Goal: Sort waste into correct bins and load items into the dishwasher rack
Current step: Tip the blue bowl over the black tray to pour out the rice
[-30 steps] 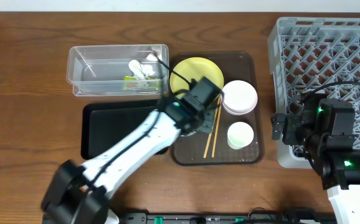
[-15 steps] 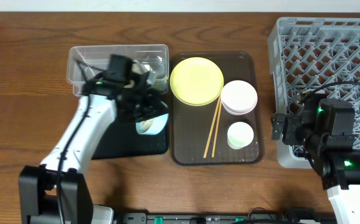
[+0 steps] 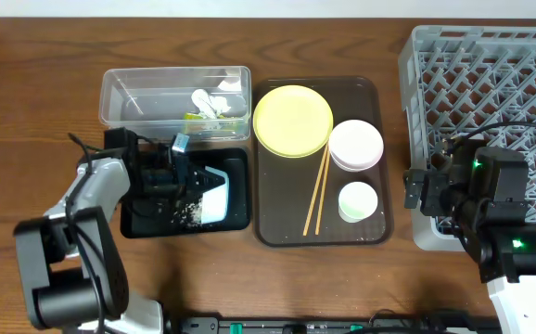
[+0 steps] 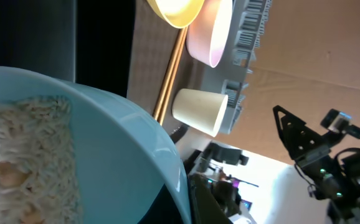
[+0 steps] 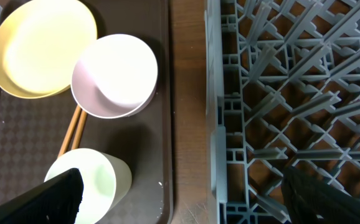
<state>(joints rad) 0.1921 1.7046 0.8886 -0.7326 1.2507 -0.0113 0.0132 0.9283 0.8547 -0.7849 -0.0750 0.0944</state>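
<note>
Rice still sticks to the inside of the bowl, so my left gripper should move toward the brown tray (image 3: pixel 277 227) and keep the tipped light blue bowl (image 3: pixel 215 194) over the end of the black tray.
My left gripper (image 3: pixel 185 178) is shut on the rim of the light blue bowl (image 3: pixel 215 194), which is tipped on its side over the black tray (image 3: pixel 234 221). Whitish rice scraps (image 3: pixel 190 212) lie on that tray, and more rice (image 4: pixel 18 155) clings inside the bowl. The clear tub (image 3: pixel 138 100) holds white tissue (image 3: pixel 208 100) and a green-and-orange wrapper (image 3: pixel 194 118). The yellow plate (image 3: pixel 292 121), pinkish bowl (image 3: pixel 356 146), white cup (image 3: pixel 358 201) and chopsticks (image 3: pixel 316 190) rest on the brown tray (image 3: pixel 277 227). My right gripper (image 5: pixel 180 211) stands open between the cup (image 5: pixel 90 180) and the grey rack (image 3: pixel 491 83).
The rack's near-left corner (image 5: pixel 230 162) is right beside my right gripper, with a strip of bare wood between it and the brown tray's edge (image 5: pixel 165 124). The clear tub sits directly behind the black tray.
My left arm carried the blue bowl from the brown tray leftwards to the black tray and tipped it. Rice now lies on the black tray. The right arm is still.
</note>
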